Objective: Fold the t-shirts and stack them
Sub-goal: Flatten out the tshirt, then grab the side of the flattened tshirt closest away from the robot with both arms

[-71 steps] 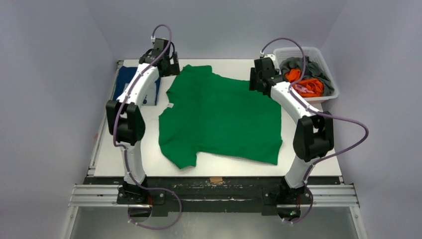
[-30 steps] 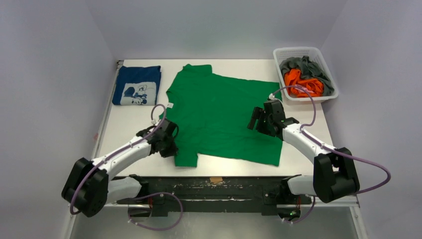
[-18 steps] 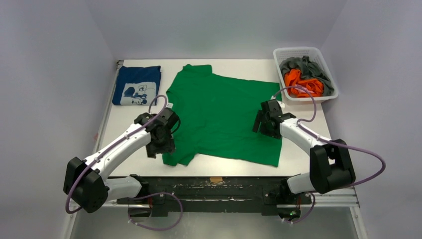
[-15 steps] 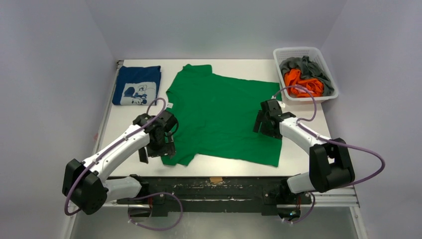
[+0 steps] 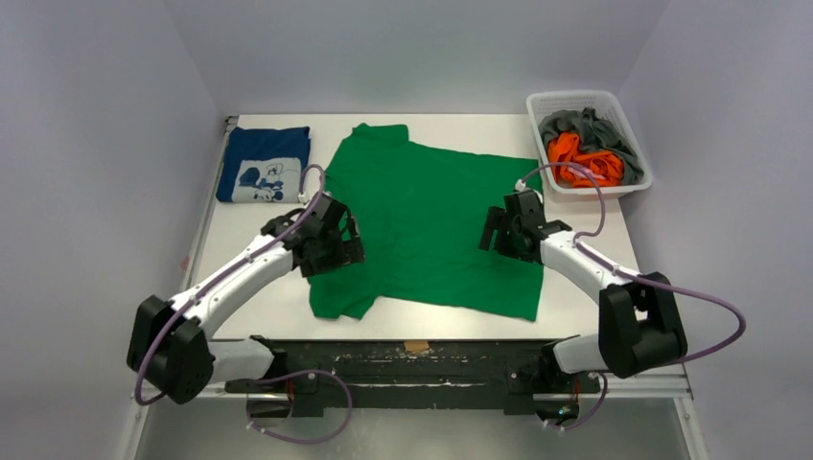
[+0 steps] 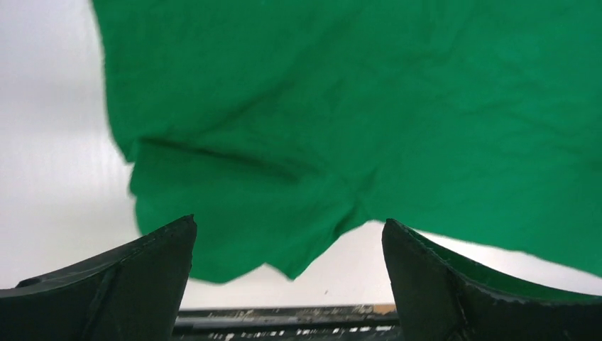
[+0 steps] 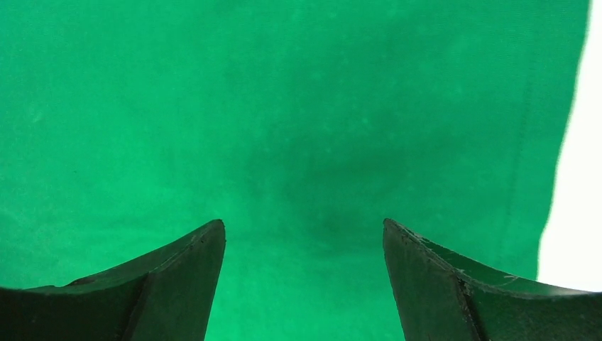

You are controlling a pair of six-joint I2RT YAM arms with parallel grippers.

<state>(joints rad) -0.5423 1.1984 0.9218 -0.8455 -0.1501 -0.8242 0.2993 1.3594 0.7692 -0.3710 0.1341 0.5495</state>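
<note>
The near sleeve is rumpled with a crease across it, so I should move my left gripper back and down onto the sleeve's outer corner [image 5: 318, 310] [image 6: 203, 273] and close it there.
A bright green t-shirt [image 5: 431, 230] lies spread flat on the white table [image 5: 249, 287], its near-left sleeve [image 5: 340, 297] a little rumpled. My left gripper [image 5: 337, 254] hovers open and empty over the shirt's left edge; in the left wrist view [image 6: 287, 234] the sleeve [image 6: 234, 213] lies below it. My right gripper [image 5: 497, 238] hovers open and empty over the shirt's right part; green cloth [image 7: 284, 128] fills the right wrist view [image 7: 304, 231]. A folded navy t-shirt with a white cartoon print [image 5: 264, 165] lies at the back left.
A white basket [image 5: 573, 95] at the back right holds orange [image 5: 585, 163] and grey [image 5: 580, 123] shirts. The table's black front rail [image 5: 412, 356] runs along the near edge and shows in the left wrist view [image 6: 284, 323]. Bare table [image 7: 582, 177] lies right of the shirt's hem.
Both arms came from the far edge to the near half. In the last second the left gripper moved from the near-left sleeve up over the shirt's left edge, shifting the sleeve; the right barely moved.
</note>
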